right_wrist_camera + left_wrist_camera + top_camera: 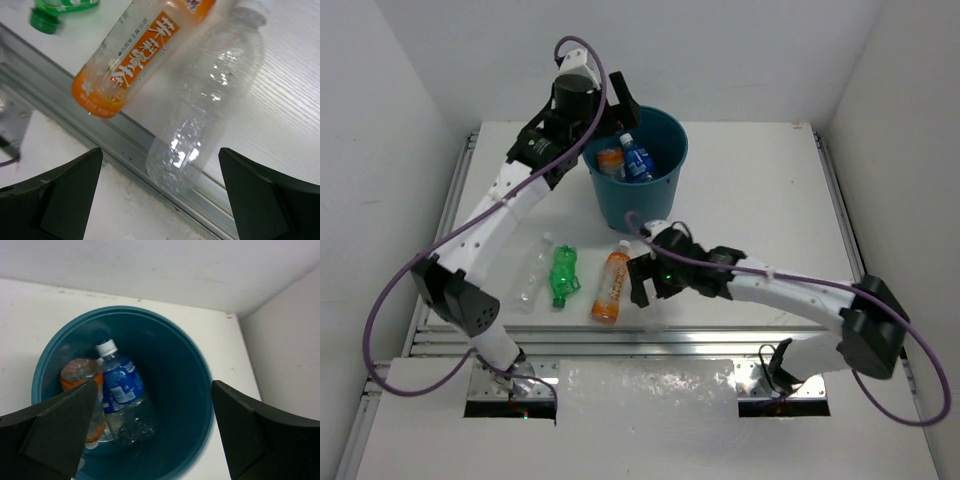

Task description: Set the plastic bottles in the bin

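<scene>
Next, my right gripper turns to line up and lowers around the bottle's base half [186, 140], since the clear bottle slants across the right wrist view.
The dark teal bin [665, 175] stands at the back middle of the table. An orange bottle [80, 385] and a blue-labelled bottle [120, 387] lie inside it. My left gripper [617, 108] hangs open and empty over the bin's left rim, tilted far over, with the inside of the bin [185, 390] in its view. On the table in front lie a clear bottle [532, 272], a green bottle [563, 276] and an orange bottle [611, 284]. My right gripper [643, 283] is open, just right of that orange bottle [142, 52]. Another clear bottle [210, 105] lies under it, between its spread fingers [55, 195], untouched.
An aluminium rail [650, 340] runs along the table's near edge, right under the clear bottle's base [90, 115]. The green bottle's cap [44, 21] shows at the top left of the right wrist view. White walls close in the table on three sides.
</scene>
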Controlling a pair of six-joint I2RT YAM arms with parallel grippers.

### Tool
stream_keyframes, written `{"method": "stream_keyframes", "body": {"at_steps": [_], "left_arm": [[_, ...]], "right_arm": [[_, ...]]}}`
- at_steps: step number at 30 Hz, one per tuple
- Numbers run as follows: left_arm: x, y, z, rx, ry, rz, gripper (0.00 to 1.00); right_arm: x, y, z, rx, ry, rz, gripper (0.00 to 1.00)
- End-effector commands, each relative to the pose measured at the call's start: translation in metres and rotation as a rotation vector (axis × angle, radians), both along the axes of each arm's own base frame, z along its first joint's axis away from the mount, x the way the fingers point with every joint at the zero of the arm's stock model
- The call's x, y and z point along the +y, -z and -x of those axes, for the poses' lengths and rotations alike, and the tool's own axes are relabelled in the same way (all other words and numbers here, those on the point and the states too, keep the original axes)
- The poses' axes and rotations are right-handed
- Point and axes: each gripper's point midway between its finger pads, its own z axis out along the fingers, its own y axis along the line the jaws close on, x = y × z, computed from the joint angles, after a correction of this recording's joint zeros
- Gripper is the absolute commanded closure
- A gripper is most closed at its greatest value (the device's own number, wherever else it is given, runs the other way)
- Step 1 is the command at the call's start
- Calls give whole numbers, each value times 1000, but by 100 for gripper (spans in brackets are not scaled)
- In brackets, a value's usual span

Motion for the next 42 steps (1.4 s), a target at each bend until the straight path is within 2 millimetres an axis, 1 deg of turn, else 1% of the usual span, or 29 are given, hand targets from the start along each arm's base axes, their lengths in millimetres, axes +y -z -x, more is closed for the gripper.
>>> {"method": "stream_keyframes", "body": {"at_steps": [1,2,3,4,7,8,9,11,14,15,16,18,19,20,21,22,23,24,25,26,27,28,29,30,31,33,36,39,42], "left_arm": [[23,-71,44,-156,-15,38,6],[36,-87,61,-191,-32,49,5],[45,-82,66,-185,-64,37,4],[56,-94,82,-212,-74,47,3],[68,-87,101,-205,-88,35,2],[75,-94,114,-225,-89,46,1],[77,-83,117,-206,-90,36,1],[83,-84,130,-221,-86,43,1],[82,-69,139,-199,-56,36,1],[76,-56,140,-174,-21,28,1],[72,-51,141,-165,2,23,1],[58,-29,143,-122,87,9,1],[44,-10,146,-82,162,4,1],[43,-12,145,-89,163,7,1],[29,7,151,-48,245,17,0],[18,9,153,-58,301,38,0],[7,27,159,-28,366,52,0],[-12,31,174,-17,507,86,0],[-23,27,179,-50,574,112,0],[-38,39,196,-18,695,151,0],[-50,31,204,-67,773,185,0],[-60,30,214,-57,830,237,0],[-70,41,228,-35,913,269,0],[-83,29,239,-92,978,296,0],[-92,34,244,-65,1004,318,0],[-107,32,255,-69,1063,339,0],[-122,33,258,-39,1098,356,0],[-127,49,247,18,1048,313,0],[-133,62,248,68,1074,316,0]], "right_arm": [[7,13,-14,-70,94,162,1],[4,22,-12,-52,101,210,1],[6,24,-15,-58,108,233,1],[3,37,-15,-47,118,276,1],[0,59,-12,-19,109,317,5],[2,64,-11,-11,106,319,7],[-2,72,-9,2,110,338,12],[-9,87,-6,20,131,368,16],[-26,103,1,30,161,405,38],[-37,108,6,35,168,424,55],[-42,107,8,29,177,419,63],[-50,90,11,-11,194,353,67],[-54,70,10,-60,207,286,67],[-56,70,10,-67,199,296,68],[-59,46,10,-117,199,219,69],[-62,32,7,-170,169,202,70],[-61,18,6,-214,144,163,71],[-62,-11,3,-271,138,84,72],[-64,-26,0,-315,109,66,72],[-66,-42,-3,-335,105,28,72],[-69,-63,-3,-387,79,-19,72],[-68,-75,-4,-410,63,-55,72],[-58,-88,4,-409,-7,-123,73],[-56,-97,5,-432,-45,-151,73],[-52,-111,8,-459,-71,-199,73],[-38,-123,22,-452,-172,-276,74],[-27,-134,32,-454,-234,-350,75],[-22,-145,39,-483,-274,-413,75],[-19,-155,42,-513,-304,-447,75]]}}
